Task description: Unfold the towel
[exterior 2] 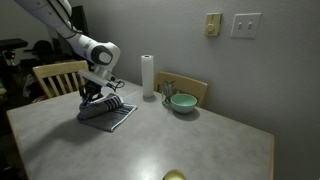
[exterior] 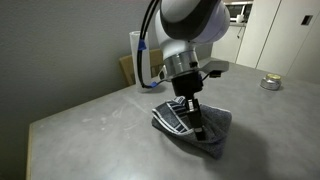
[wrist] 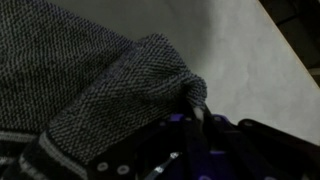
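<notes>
The robot should next draw the pinched fold in its gripper away from the teal bowl, over the bare tabletop [exterior 2: 58, 108] beside the towel, and release it, because the cloth lies doubled up.
The dark blue-grey towel [exterior: 205, 128] lies on the grey table in both exterior views, its black-and-white striped band [exterior 2: 112, 108] showing on top. My gripper [exterior: 193, 118] is down on the towel at its edge and is shut on a raised fold of the cloth. In the wrist view the terry cloth [wrist: 90, 70] fills the left and is bunched into a pinched ridge at the jaws [wrist: 190, 100]. The fingertips are buried in the fabric.
An upright white paper towel roll [exterior 2: 148, 76] and a teal bowl [exterior 2: 183, 102] stand near the wall. Wooden chairs [exterior 2: 58, 74] sit at the table's far edges. A small round tin [exterior: 270, 83] sits far across the table. A yellow-green object [exterior 2: 175, 176] lies at the near edge.
</notes>
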